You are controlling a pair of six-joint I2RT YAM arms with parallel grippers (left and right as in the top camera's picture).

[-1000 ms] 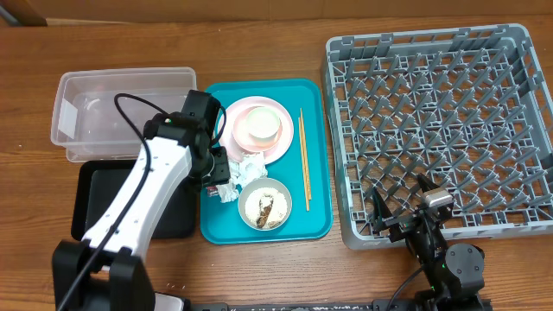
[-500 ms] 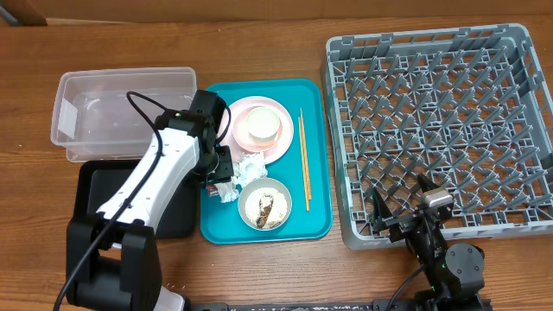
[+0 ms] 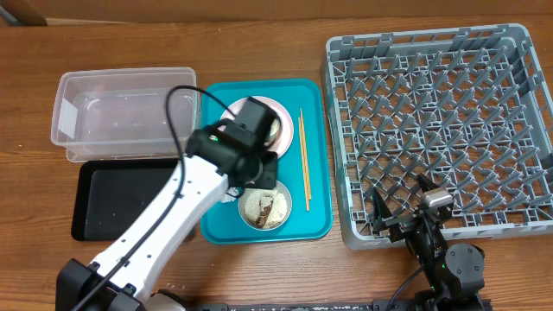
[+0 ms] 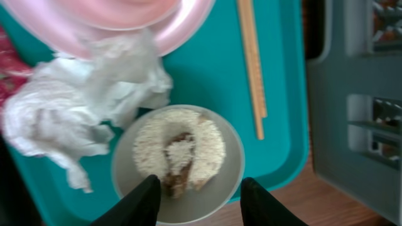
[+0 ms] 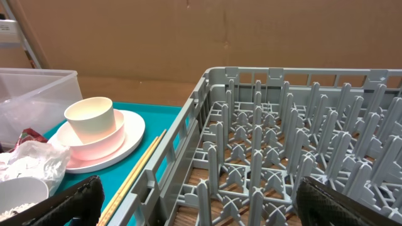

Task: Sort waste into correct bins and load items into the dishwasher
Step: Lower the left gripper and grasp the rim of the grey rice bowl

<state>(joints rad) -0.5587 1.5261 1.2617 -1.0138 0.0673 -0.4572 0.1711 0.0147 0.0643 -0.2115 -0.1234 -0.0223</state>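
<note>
I will move my left gripper toward the dish rack next and lower it onto the grey bowl's rim by the chopsticks (image 4: 240, 150), because napkins crowd the opposite edge.
My left gripper (image 3: 259, 175) (image 4: 200, 204) hangs open over the teal tray, its two black fingers (image 4: 139, 202) straddling the near side of a grey bowl (image 4: 220, 182) of rice and brown scraps (image 4: 179, 154), not touching it. Crumpled white napkins (image 4: 81, 107) lie just left of the bowl, with a red wrapper (image 4: 9, 63) at the far left edge. The pink plate (image 5: 122, 141) carries a pinkish bowl (image 5: 94, 141) and a white cup (image 5: 89, 115). Chopsticks (image 3: 303, 160) lie along the tray's right side. My right gripper (image 3: 399, 205) (image 5: 207, 207) stands wide open and empty at the dish rack's (image 3: 432, 121) front-left corner.
The teal tray (image 3: 315, 220) sits mid-table. A clear tub (image 3: 121, 112) stands at the back left, with a black tray (image 3: 121, 203) in front of it. The left arm crosses above the black tray's right end. Bare wood runs along the front edge.
My left arm has swung right, from the napkins at the tray's left edge to above the rice bowl. Its jaws stayed about as far apart as before. The right arm has not moved.
</note>
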